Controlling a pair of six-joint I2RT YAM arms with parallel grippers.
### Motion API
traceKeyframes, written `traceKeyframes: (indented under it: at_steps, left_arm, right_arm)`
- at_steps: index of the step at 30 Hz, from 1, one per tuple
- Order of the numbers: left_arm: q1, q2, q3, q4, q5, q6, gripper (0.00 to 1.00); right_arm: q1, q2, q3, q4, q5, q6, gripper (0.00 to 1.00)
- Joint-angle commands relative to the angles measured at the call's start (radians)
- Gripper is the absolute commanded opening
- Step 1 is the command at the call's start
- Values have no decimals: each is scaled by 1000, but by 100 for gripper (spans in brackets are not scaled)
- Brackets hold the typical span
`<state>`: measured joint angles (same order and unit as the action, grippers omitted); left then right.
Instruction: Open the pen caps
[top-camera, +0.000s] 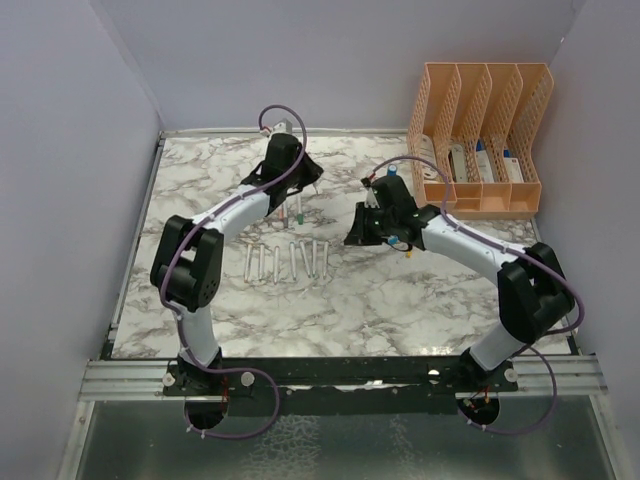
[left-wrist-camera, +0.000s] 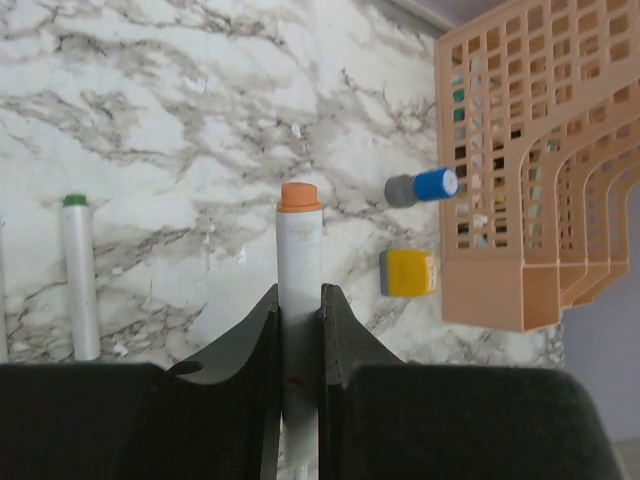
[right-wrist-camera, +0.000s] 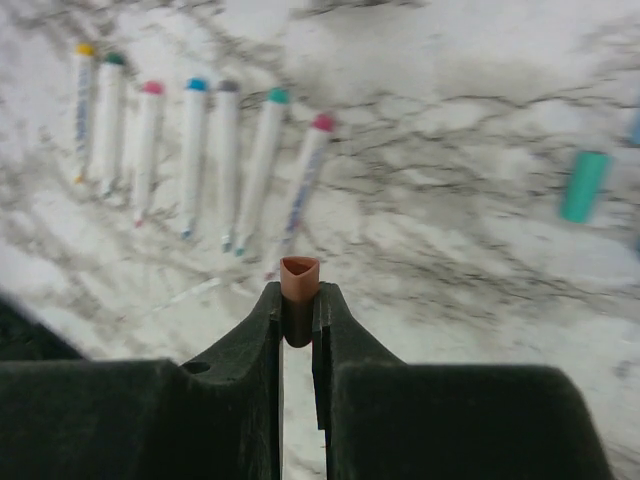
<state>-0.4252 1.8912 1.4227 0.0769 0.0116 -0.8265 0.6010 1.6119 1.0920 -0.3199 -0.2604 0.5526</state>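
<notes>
The left gripper moves back and down onto the row of white pens next. It releases its pen between pink and blue ends, where a gap shows.
My left gripper (left-wrist-camera: 299, 292) is shut on a thin white pen (left-wrist-camera: 299, 250) whose orange end (left-wrist-camera: 299, 196) points away from the camera; in the top view it (top-camera: 297, 188) hangs over the far middle of the table. My right gripper (right-wrist-camera: 298, 292) is shut on a small hollow orange-brown pen cap (right-wrist-camera: 299, 278), held apart from that pen, and sits right of centre in the top view (top-camera: 362, 228). Several white pens (right-wrist-camera: 205, 150) with coloured ends lie in a row, also in the top view (top-camera: 288, 261). A loose teal cap (right-wrist-camera: 584, 186) lies to the right.
An orange slotted organizer (top-camera: 480, 140) stands at the back right and shows in the left wrist view (left-wrist-camera: 540, 170). A stubby blue item (left-wrist-camera: 425, 187) and a stubby yellow item (left-wrist-camera: 408, 272) sit beside it. Another pen with a green end (left-wrist-camera: 78, 280) lies left of my left gripper.
</notes>
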Motion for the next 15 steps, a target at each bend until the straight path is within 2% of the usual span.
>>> traceKeyframes:
  at_steps: [1, 3, 7, 15]
  left_arm:
    - [-1, -139, -120, -92, 119, 69, 0]
    - [-1, -184, -203, -115, 162, 84, 0]
    - [-9, -298, -321, -153, 160, 103, 0]
    - [-21, -388, -418, -221, 130, 130, 0]
  right_arm:
    - [-60, 17, 42, -125, 265, -136, 1]
    - [-80, 46, 47, -134, 310, -165, 1]
    - [-99, 108, 63, -126, 343, -202, 1]
    - [-108, 190, 120, -114, 346, -215, 1]
